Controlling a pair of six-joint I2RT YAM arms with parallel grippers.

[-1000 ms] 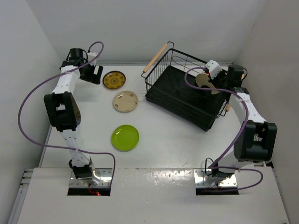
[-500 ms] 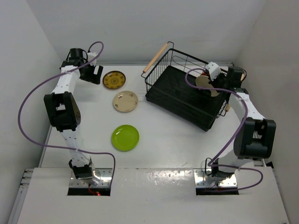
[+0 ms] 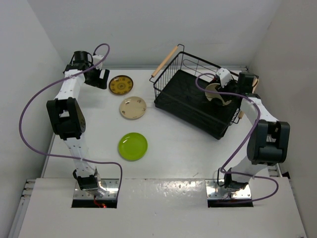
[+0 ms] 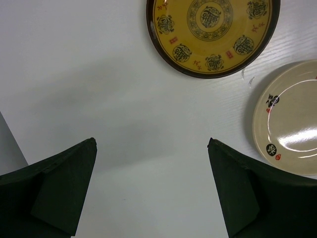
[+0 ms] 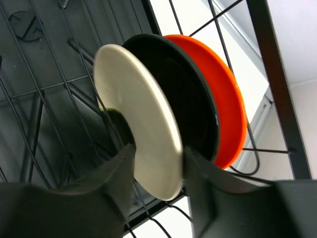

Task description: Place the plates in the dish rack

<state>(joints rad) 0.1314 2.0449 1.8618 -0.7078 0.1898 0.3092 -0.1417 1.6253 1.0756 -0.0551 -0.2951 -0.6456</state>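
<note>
I will next move my left gripper toward the brown-gold plate and lower it onto the plate's rim nearest its open fingers (image 3: 111,89) (image 4: 164,55), because empty table leaves the plate's rim free there.
My right gripper (image 5: 159,153) is opening around the cream plate (image 5: 143,124), which is on edge inside the dish rack (image 3: 198,62) at its far right end. Just behind it, the glossy black plate (image 5: 188,99) and the orange-red plate (image 5: 225,99) stand on edge in the rack wires. From above, the cream plate (image 3: 214,90) sits low in the rack at my right gripper (image 3: 221,89). My left gripper (image 4: 151,144) is open and empty above the table, near the brown-gold plate (image 4: 213,29) and the beige plate (image 4: 292,129).
The lime green plate (image 3: 132,146) lies flat on the table at front left, with the beige plate (image 3: 132,107) and the brown-gold plate (image 3: 121,85) behind it. The rack's wooden handle (image 3: 164,61) juts out at the back. Walls close in on both sides.
My right gripper has moved left and down into the rack with the cream plate, bringing it close beside the black plate. The left arm has not moved.
</note>
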